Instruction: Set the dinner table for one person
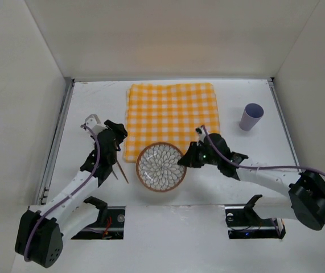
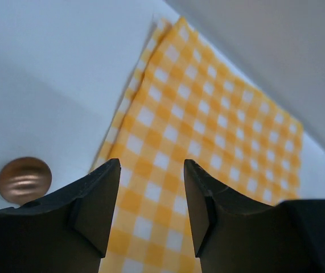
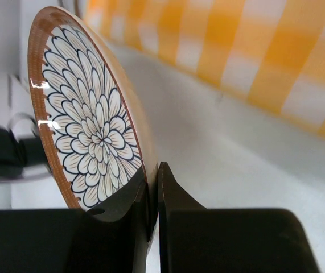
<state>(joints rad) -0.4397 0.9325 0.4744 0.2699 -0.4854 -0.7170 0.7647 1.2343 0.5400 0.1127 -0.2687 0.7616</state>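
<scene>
I will next move my right gripper outward, set the plate down on the cloth's bare middle and let go of the plate's rim, because the cloth's middle is outward and below.
The white dinner table carries a yellow-and-white checked cloth at its middle back. A round plate with a brown rim and a black flower pattern is held in the air at the cloth's near edge. My right gripper is shut on the plate's right rim. In the right wrist view the fingers pinch the rim of the plate, which stands tilted. My left gripper is open and empty beside the cloth's left edge. Its jaws frame the cloth.
A lavender cup stands upright at the right of the cloth. A thin brown stick lies left of the plate under the left arm. A round copper-coloured thing shows left of the left gripper. White walls enclose the table.
</scene>
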